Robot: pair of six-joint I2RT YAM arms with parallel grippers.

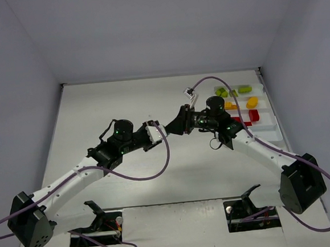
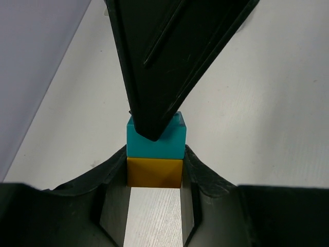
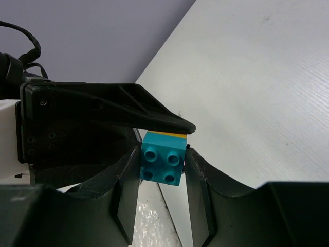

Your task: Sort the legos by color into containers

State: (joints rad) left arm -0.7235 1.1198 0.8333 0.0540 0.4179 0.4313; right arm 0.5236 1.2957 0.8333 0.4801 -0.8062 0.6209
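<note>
I will carry the cyan brick down over the tray's near section (image 1: pixel 266 134) with my right gripper, because that section is below the gripper and to its right in the top view.
A two-brick stack, a cyan brick (image 2: pixel 165 143) on a yellow-orange brick (image 2: pixel 154 172), is held above the table between both grippers. My left gripper (image 2: pixel 154 165) is shut on the yellow-orange brick. My right gripper (image 3: pixel 162 160) has its fingers against both sides of the cyan brick (image 3: pixel 162 160). In the top view the left gripper (image 1: pixel 164 129) and the right gripper (image 1: pixel 179 123) meet tip to tip at mid-table and hide the stack. The white tray (image 1: pixel 268 128) at the right holds green bricks (image 1: pixel 231 91), yellow-orange bricks (image 1: pixel 252 102) and red bricks (image 1: pixel 253 115) in separate compartments.
Purple cables loop from both arms over the table. A small white part (image 1: pixel 190 93) at a cable end is mounted on my right wrist, left of the tray. Grey walls close in the table at the back and both sides.
</note>
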